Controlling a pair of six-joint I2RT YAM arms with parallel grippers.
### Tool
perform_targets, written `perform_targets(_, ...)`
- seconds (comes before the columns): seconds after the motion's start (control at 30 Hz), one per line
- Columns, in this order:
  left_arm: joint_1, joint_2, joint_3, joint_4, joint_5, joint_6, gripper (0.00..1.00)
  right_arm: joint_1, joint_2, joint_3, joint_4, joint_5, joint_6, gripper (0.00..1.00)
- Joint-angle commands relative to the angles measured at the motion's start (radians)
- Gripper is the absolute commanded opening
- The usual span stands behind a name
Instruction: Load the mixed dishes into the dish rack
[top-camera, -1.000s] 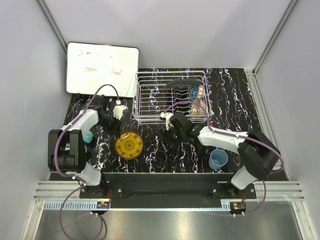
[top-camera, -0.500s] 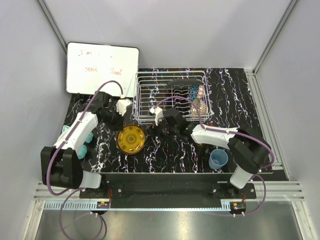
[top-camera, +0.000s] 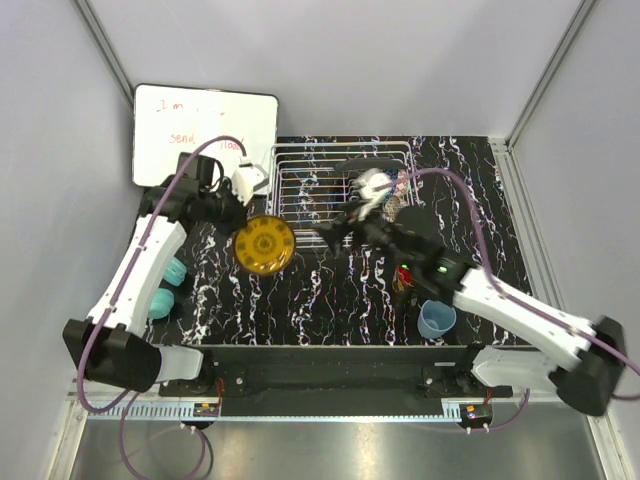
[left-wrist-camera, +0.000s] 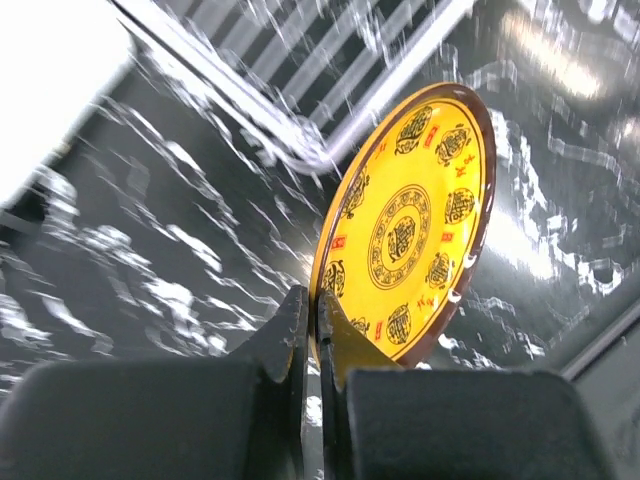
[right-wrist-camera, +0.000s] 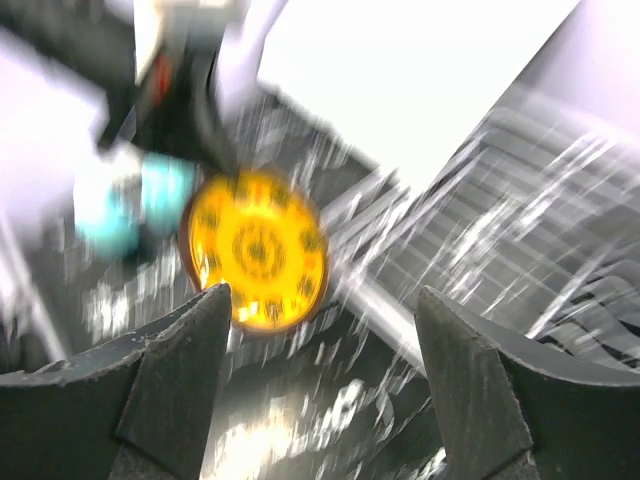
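Note:
Next, my left gripper swings over, lowers and releases the yellow plate (top-camera: 265, 245). The empty wires of the rack by the dark plate lie to its right in the top view.
My left gripper (top-camera: 238, 212) is shut on the rim of the yellow round plate (top-camera: 265, 245) and holds it tilted above the table, just left of the front of the white wire dish rack (top-camera: 300, 190). In the left wrist view the fingertips (left-wrist-camera: 312, 300) pinch the plate (left-wrist-camera: 410, 225) edge. My right gripper (top-camera: 335, 232) is open and empty at the rack's front edge; its wrist view shows the plate (right-wrist-camera: 255, 250) beyond the spread jaws. The dark rectangular plate (top-camera: 362, 165), blue bowl (top-camera: 392, 182) and beige bowl (top-camera: 400, 210) are in the rack. The light-blue cup (top-camera: 436, 318) stands at front right. The red mug is mostly hidden under the right arm.
A whiteboard (top-camera: 205, 135) with writing leans at the back left, close to the left arm. Teal headphones (top-camera: 165, 290) lie at the left edge of the black marbled mat. The right arm stretches across the mat from front right to the rack.
My left gripper has lifted the yellow plate off the mat and carried it back and up toward the rack. My right arm has risen and reached toward the rack's front, jaws open.

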Motion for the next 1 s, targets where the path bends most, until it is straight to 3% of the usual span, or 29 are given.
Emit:
perform_targets(0.0, -0.082, -0.045, 0.129, 0.050, -0.056, -0.054, 0.00, 0.005, -0.212, -0.061, 0.059, 0.278, 0.001, 0.81)
perform_targets(0.27, -0.227, 0.139, 0.323, 0.174, -0.194, -0.123, 0.00, 0.005, -0.396, -0.092, -0.061, 0.380, 0.018, 0.81)
perform_targets(0.63, -0.414, 0.376, 0.533, 0.431, -0.435, -0.044, 0.00, 0.005, -0.551, -0.158, -0.208, 0.538, 0.048, 0.81)
perform_targets(0.97, -0.555, 0.313, 0.324, 0.728, -0.604, 0.266, 0.00, 0.005, -0.651, -0.215, -0.266, 0.618, 0.094, 0.81)
